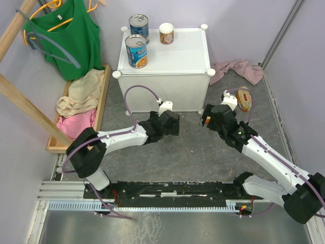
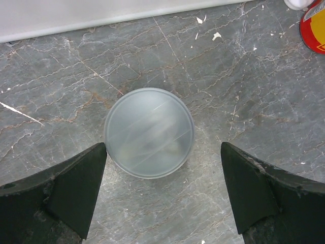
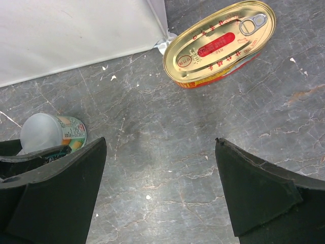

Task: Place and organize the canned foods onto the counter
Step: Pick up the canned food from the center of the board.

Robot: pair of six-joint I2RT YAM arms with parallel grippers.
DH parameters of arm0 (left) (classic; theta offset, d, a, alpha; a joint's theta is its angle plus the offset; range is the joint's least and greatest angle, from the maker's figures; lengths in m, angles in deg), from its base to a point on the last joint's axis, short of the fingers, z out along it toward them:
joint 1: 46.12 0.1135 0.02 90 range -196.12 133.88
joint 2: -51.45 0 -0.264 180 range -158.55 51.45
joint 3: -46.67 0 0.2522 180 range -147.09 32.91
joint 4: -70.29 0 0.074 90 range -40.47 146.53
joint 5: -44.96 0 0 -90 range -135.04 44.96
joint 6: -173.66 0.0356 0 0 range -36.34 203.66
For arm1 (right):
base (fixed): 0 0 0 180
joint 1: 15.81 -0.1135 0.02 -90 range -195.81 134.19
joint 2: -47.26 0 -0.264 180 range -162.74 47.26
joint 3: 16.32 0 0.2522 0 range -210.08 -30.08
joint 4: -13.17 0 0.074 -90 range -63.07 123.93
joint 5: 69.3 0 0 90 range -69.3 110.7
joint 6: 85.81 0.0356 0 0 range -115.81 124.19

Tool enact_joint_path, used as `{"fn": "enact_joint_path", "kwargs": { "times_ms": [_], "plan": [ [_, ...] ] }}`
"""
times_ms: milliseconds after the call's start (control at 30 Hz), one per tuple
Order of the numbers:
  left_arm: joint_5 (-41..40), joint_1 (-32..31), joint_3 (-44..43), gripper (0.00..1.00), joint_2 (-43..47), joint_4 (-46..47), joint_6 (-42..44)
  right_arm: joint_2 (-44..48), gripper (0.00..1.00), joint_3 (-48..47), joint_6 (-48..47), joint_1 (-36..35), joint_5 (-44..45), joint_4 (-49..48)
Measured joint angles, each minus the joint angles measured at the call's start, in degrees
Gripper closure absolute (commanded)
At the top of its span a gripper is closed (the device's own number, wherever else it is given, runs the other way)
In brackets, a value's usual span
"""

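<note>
The small white-topped can stands upright below, between both open fingers, so next my left gripper will move down a little and close around it.
On the white counter point(image 1: 167, 56) stand two tall blue-labelled cans point(image 1: 136, 51) point(image 1: 138, 24) and a small white-topped can point(image 1: 166, 33). Another small white-topped can point(image 2: 149, 132) stands upright on the grey floor. My left gripper point(image 2: 162, 147) hangs open just above it, a finger on either side, not touching; the top view hides this can under the arm point(image 1: 166, 121). A flat oval gold tin point(image 3: 219, 43) lies on the floor beyond my open right gripper point(image 3: 160, 147), which has nothing between its fingers.
The counter's front wall point(image 3: 76, 35) stands close ahead of both grippers. A wooden tray of clothes point(image 1: 81, 99) lies at the left under a green top on a hanger point(image 1: 71, 35). A pink cloth point(image 1: 238, 70) lies at the counter's right.
</note>
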Motion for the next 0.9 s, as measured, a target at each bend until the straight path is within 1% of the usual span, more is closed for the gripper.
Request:
{"fn": "enact_joint_path", "kwargs": {
  "times_ms": [633,900],
  "plan": [
    [-1.53,0.07,-0.31,0.0,-3.74,1.05,-1.97,0.55,0.05,0.96,0.0,0.0,-0.61,-0.04],
    [-2.27,0.11,-0.31,0.03,-4.04,1.95,-2.01,0.55,0.05,1.25,0.02,0.04,-0.63,-0.04]
  ]
}}
